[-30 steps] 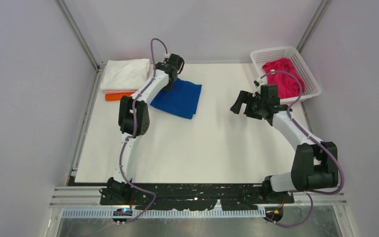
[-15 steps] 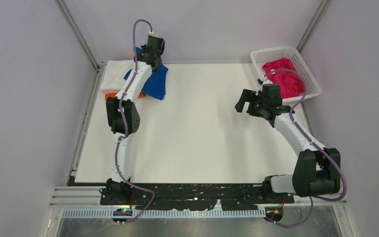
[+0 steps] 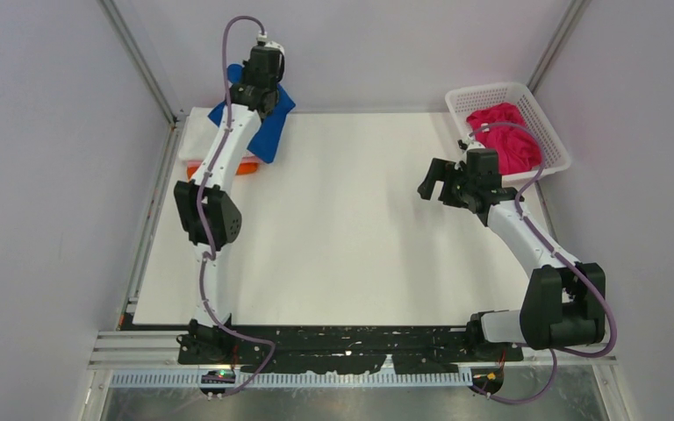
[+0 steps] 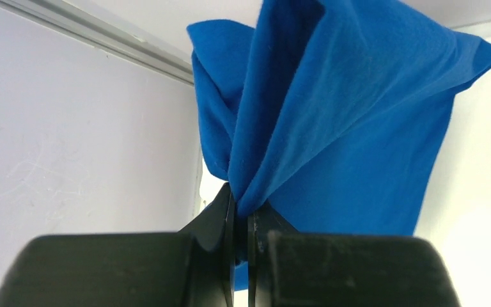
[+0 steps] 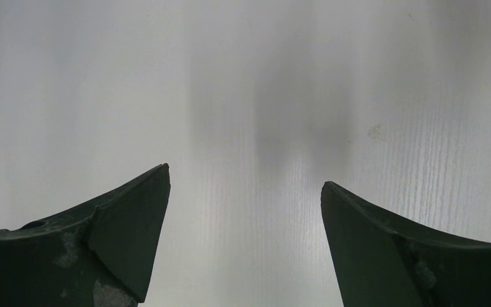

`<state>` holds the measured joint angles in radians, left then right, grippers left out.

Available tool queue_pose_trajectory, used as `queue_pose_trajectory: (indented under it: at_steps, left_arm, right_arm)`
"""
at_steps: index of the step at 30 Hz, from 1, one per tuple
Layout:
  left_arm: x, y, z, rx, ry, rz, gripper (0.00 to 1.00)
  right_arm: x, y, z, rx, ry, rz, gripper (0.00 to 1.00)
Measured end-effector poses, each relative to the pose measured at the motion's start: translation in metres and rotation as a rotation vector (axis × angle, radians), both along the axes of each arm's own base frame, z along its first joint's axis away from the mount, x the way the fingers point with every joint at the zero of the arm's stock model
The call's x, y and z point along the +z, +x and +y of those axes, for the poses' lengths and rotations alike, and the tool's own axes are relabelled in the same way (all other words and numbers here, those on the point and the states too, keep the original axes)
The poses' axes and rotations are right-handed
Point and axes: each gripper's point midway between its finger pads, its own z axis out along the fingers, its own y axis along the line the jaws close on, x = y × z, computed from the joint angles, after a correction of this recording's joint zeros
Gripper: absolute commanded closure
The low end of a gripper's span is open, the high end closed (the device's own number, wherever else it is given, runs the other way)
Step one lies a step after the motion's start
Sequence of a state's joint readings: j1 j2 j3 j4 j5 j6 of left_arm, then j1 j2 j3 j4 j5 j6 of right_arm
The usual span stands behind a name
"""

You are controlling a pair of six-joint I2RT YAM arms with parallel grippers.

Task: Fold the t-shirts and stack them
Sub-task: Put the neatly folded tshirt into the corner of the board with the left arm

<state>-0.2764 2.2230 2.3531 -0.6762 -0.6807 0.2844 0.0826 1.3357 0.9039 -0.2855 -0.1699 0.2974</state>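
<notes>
The blue t-shirt (image 3: 272, 132) hangs past the white one. My left gripper will next move toward the side and go down over the stack's back corner (image 3: 200, 116).
My left gripper (image 3: 259, 81) is shut on a folded royal blue t-shirt (image 3: 272, 132) and holds it up at the back left corner. It hangs over a stack with a white t-shirt (image 3: 195, 140) on top and an orange one (image 3: 247, 167) at the bottom. In the left wrist view the blue cloth (image 4: 345, 128) hangs bunched from the closed gripper (image 4: 241, 204). My right gripper (image 3: 430, 180) is open and empty above the bare table, right of centre; the right wrist view shows it (image 5: 246, 185) with nothing between its jaws. A magenta t-shirt (image 3: 505, 140) lies crumpled in the basket.
A white lattice basket (image 3: 491, 90) stands at the back right corner. Grey walls and metal frame posts (image 3: 140, 61) close in the back and sides. The white table top (image 3: 351, 237) spreads between the arms.
My left gripper has lifted the blue t-shirt off the table and carried it left and back, over the stack. The right arm has shifted slightly and stays open.
</notes>
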Motion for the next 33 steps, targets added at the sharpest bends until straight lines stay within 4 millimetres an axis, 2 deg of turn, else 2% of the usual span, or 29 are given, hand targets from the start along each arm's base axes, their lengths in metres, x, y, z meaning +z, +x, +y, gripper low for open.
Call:
queue_pose_trajectory:
  at_steps: [9, 14, 19, 22, 27, 30, 33]
  left_arm:
    - [0.062, -0.022, -0.009, -0.068, -0.118, -0.112, 1.00]
    - [0.069, -0.025, -0.010, -0.077, -0.143, -0.125, 1.00]
    - [0.056, -0.021, -0.001, -0.070, -0.157, -0.094, 1.00]
    - [0.040, -0.013, 0.013, -0.043, -0.172, -0.072, 1.00]
    - [-0.004, 0.005, 0.044, 0.012, -0.189, -0.004, 1.00]
    - [-0.033, 0.014, 0.073, 0.066, -0.214, 0.031, 1.00]
    - [-0.053, 0.019, 0.095, 0.110, -0.256, 0.045, 1.00]
  right_arm:
    - [0.001, -0.001, 0.004, 0.014, 0.017, 0.002, 0.05]
    - [0.001, -0.002, 0.007, 0.023, 0.032, 0.004, 0.05]
    - [0.001, -0.002, 0.007, 0.023, 0.036, 0.006, 0.05]
    - [-0.002, -0.002, 0.007, 0.022, 0.035, 0.016, 0.05]
    - [-0.015, -0.001, 0.005, 0.013, 0.024, 0.053, 0.05]
    - [-0.023, -0.001, 0.004, 0.008, 0.018, 0.080, 0.05]
    - [-0.026, -0.001, 0.003, 0.003, 0.014, 0.097, 0.05]
